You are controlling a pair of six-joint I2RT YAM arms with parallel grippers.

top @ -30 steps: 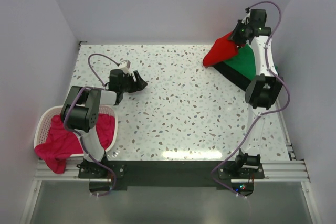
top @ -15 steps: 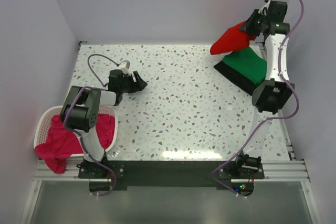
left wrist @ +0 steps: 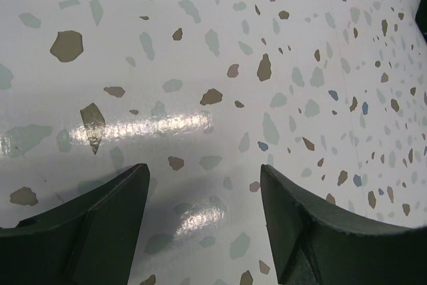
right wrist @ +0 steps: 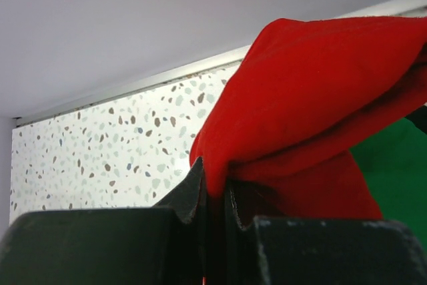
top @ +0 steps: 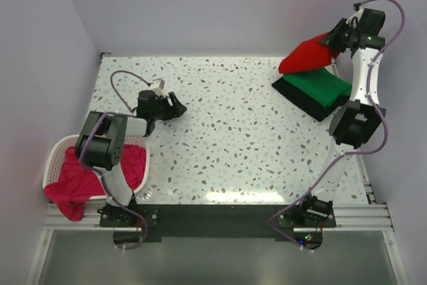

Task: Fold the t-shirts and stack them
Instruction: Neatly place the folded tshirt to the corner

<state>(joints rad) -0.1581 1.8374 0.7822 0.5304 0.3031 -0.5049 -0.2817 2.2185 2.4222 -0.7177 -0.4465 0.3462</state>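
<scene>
I will first move my right gripper back and down over the green t-shirt [top: 319,85] to release the red t-shirt [top: 308,57], which is hanging toward the far side.
My right gripper [top: 337,37] is shut on the folded bright red t-shirt [top: 308,57] and holds it in the air at the far right, above the stack. In the right wrist view the red t-shirt [right wrist: 313,105] hangs from my gripper [right wrist: 215,188]. The folded green t-shirt [top: 319,85] lies on the folded black t-shirt [top: 301,100] at the table's far right; the green one also shows in the right wrist view [right wrist: 393,165]. The magenta-pink t-shirt [top: 80,181] lies crumpled in the basket. My left gripper [top: 177,106] is open and empty, low over the table [left wrist: 207,178].
A white lattice basket [top: 56,153] stands at the near left table corner, with the pink cloth spilling over its front rim. White walls close the table on the left, back and right. The speckled tabletop [top: 233,138] lies between the arms.
My right gripper has carried the red t-shirt up and to the right, so it now hangs over the green and black stack's far edge. The left arm has not moved.
</scene>
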